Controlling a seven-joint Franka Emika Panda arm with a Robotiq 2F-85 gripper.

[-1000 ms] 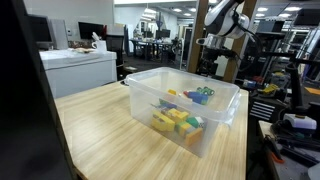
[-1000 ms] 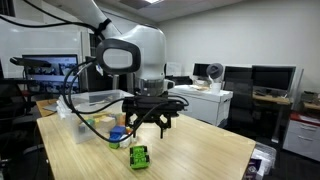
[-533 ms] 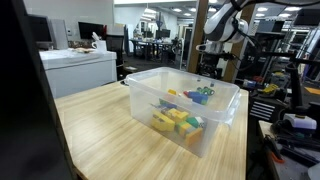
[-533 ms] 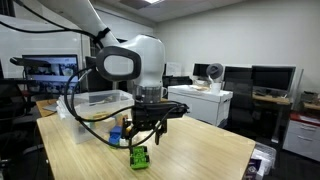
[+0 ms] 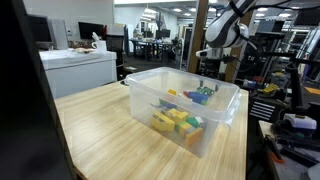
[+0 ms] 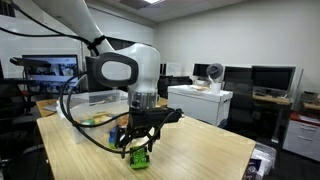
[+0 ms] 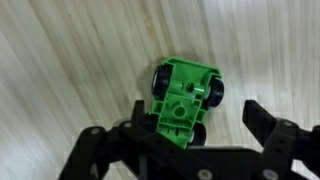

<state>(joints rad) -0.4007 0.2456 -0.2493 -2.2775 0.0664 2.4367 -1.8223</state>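
Observation:
The green toy car is below in the gap between my fingers, so my gripper will next lower its open fingers around the green toy car (image 6: 138, 158) (image 7: 185, 98) and close across the car's sides.
A green toy car (image 7: 185, 98) with black wheels lies on the wooden table, shown from above in the wrist view. My gripper (image 7: 194, 112) is open, one finger (image 7: 140, 112) at the car's left side and the other (image 7: 252, 112) well clear on the right. In an exterior view the gripper (image 6: 138, 148) hangs low, straight over the car (image 6: 138, 158). In an exterior view the arm (image 5: 218, 38) stands behind the clear bin, and the car shows through it.
A clear plastic bin (image 5: 150, 80) holds several yellow, green and blue toys (image 5: 178, 120); the bin (image 6: 95, 99) sits in front of the arm. A small blue toy (image 6: 117, 135) lies near the car. The table edge (image 6: 235, 160) runs close by.
The arm has come down over the green car, so the gripper now sits just above it. The jaws stayed open.

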